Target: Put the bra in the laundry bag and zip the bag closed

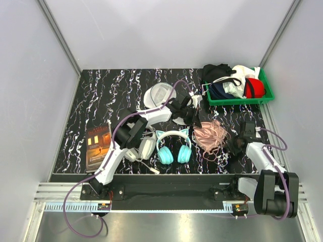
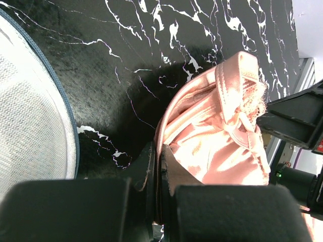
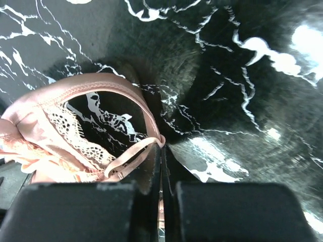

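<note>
The bra is still held up by my left gripper's fingers and my right gripper has only a thin strap of it, so my left gripper will stay nearly still and open its fingers to let go of the bra's satin edge (image 1: pixel 197 129) (image 2: pixel 160 135) only once my right gripper has a better hold.
The pale pink bra (image 1: pixel 212 136) lies bunched on the black marbled table right of centre. My left gripper (image 1: pixel 194 120) is shut on its left edge; in the left wrist view the satin cup (image 2: pixel 217 136) runs from between my jaws (image 2: pixel 159 166). My right gripper (image 1: pixel 237 143) is shut on a thin strap at the bra's right side; in the right wrist view the strap and lace band (image 3: pixel 75 131) lead into my jaws (image 3: pixel 161 151). The white mesh laundry bag (image 1: pixel 159 95) lies open behind the left arm, and its rim shows in the left wrist view (image 2: pixel 30 126).
Teal cat-ear headphones (image 1: pixel 174 146) and white-grey headphones (image 1: pixel 146 146) lie near the front. A book (image 1: pixel 97 147) lies at the left. A green basket (image 1: pixel 262 85) with black, white and red garments stands at the back right.
</note>
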Motion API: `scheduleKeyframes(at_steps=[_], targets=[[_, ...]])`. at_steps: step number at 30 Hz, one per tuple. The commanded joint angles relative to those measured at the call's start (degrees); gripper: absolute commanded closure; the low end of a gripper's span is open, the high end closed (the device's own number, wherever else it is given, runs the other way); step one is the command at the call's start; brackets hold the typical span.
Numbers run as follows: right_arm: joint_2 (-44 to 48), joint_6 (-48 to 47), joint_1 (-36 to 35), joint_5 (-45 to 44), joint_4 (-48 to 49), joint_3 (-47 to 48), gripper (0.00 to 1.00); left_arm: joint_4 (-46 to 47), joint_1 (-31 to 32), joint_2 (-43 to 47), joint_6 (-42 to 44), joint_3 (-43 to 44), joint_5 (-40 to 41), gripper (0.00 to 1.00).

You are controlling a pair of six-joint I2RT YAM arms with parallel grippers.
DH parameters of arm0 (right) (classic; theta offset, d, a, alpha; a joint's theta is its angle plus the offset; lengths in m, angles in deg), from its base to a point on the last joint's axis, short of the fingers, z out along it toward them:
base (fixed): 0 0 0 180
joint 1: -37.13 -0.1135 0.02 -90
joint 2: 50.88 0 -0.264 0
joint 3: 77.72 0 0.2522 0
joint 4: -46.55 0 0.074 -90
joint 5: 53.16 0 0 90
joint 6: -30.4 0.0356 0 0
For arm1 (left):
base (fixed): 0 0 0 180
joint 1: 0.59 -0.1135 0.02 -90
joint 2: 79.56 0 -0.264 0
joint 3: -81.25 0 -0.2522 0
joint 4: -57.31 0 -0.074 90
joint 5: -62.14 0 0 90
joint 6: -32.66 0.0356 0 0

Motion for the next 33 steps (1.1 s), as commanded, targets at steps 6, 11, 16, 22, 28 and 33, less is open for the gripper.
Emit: scheduleKeyframes(at_steps=[6, 11, 16, 22, 28, 33], targets=[[5.8, -5.1, 0.2, -8.7, -17.5, 11.2, 1.00, 0.4, 0.5, 3.4, 3.3, -0.5, 3.8, 1.00], [5.2, -11.4, -1.2, -8.5, -21.0, 17.2, 1.00, -1.7, 2.4, 3.1, 3.7, 2.2, 5.8, 1.00], [4.6, -16.8, -4.0, -2.1, -20.9, 22.4, 1.00, -6.1, 4.7, 2.0, 5.1, 6.0, 8.8, 1.00], [1.1, -16.2, -9.6, 6.6, -19.1, 24.2, 1.00, -6.7, 5.8, 2.6, 4.0, 6.6, 11.7, 1.00], [-4.4, -14.2, -9.7, 13.2, -10.1, 18.2, 1.00, -5.7, 5.9, 2.0, 3.2, 7.0, 9.6, 1.00], [-12.2, -16.9, -9.7, 13.2, -6.5, 18.0, 0.99, -3.5, 5.4, 1.4, 2.4, 6.8, 7.4, 1.00]])
